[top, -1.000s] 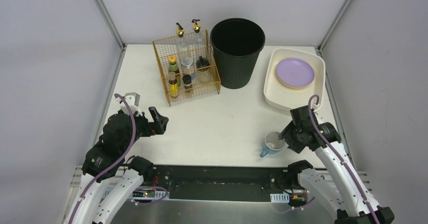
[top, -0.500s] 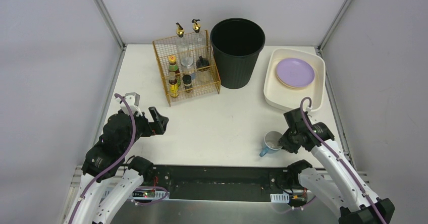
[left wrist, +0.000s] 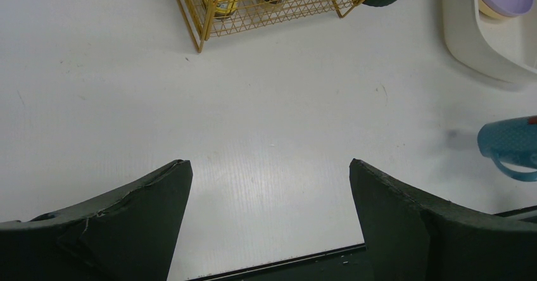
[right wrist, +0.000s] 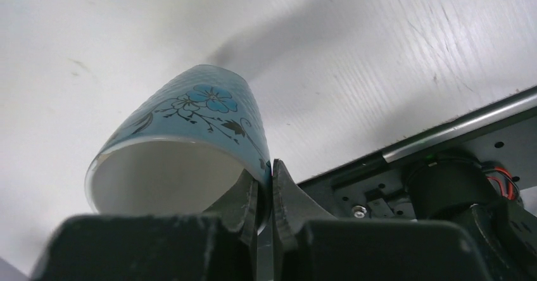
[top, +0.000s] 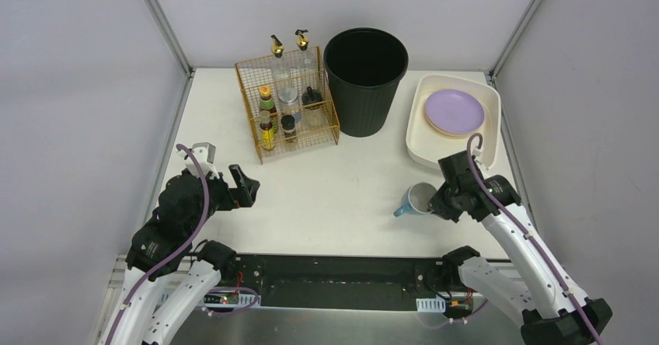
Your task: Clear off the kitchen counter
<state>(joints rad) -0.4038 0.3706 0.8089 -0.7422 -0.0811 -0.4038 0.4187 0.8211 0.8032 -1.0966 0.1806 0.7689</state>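
My right gripper needs to move outward over the white tub next, then down to let go of the mug [top: 418, 199] on its bare near end [top: 437, 146], because the purple plate is beyond.
The kitchen counter [top: 326, 193] is a white tabletop with a black rail along its front. My right gripper [top: 437, 202] is shut on the rim of a blue flowered mug [top: 418, 199] and holds it tilted above the counter's front right. In the right wrist view the mug [right wrist: 190, 135] is pinched at its rim, one finger inside and one outside, with my gripper [right wrist: 266, 186] closed on it. My left gripper [top: 247, 187] is open and empty over the counter's front left. The left wrist view shows the mug [left wrist: 510, 143] at the right edge.
A gold wire rack [top: 287, 104] with bottles stands at the back. A black bin [top: 365, 77] is beside it. A white tub [top: 435, 155] holding a purple plate [top: 454, 110] sits at the back right, just behind the right gripper.
My right gripper closed on the mug's rim, lifted it off the counter and tilted it, moving slightly back toward the tub. The left arm has not moved.
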